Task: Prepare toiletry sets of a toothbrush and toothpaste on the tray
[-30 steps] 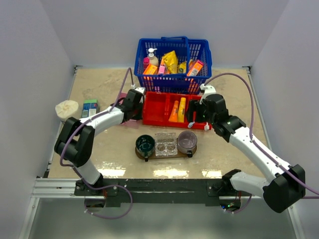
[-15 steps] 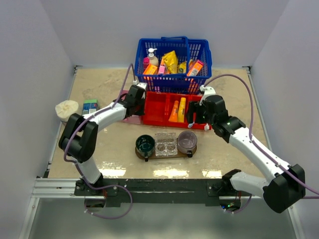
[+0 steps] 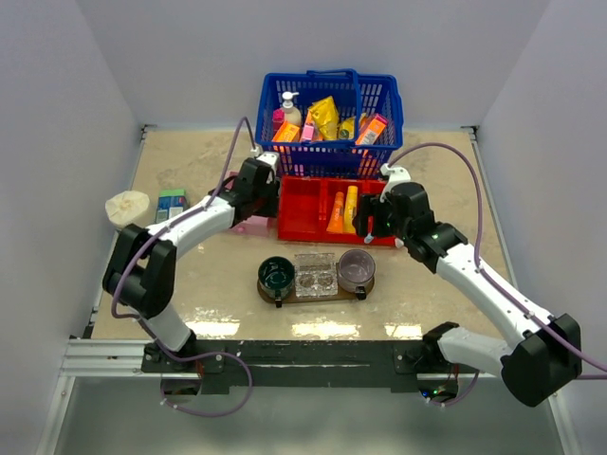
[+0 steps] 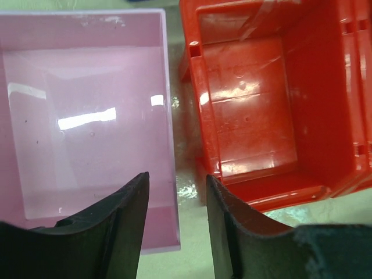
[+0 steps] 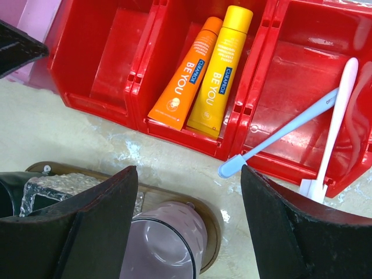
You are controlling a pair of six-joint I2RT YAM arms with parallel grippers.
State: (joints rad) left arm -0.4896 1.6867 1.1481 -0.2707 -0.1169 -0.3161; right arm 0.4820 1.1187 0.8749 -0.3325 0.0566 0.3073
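Observation:
My right gripper goes down and to the left in the top view onto the orange tube's flat end next, which lies there nearest my fingers.
Two toothpaste tubes, one orange and one yellow, lie side by side in the middle compartment of the red bin. Two toothbrushes, a pale blue one and a white one, lie in its right compartment with heads over the front wall. The brown tray lies in front of the bin. My right gripper is open and empty above the bin's front edge and the tray's right end. My left gripper is open and empty over the gap between the pink box and the bin's empty left compartment.
The tray holds a dark green cup, a clear ribbed holder and a purple cup. A blue basket of packets and bottles stands behind the bin. A small teal box and a cream object lie at the far left.
My left gripper has moved away from me and a little right, from beside the pink box to the gap at the bin's left end. The right arm has barely moved.

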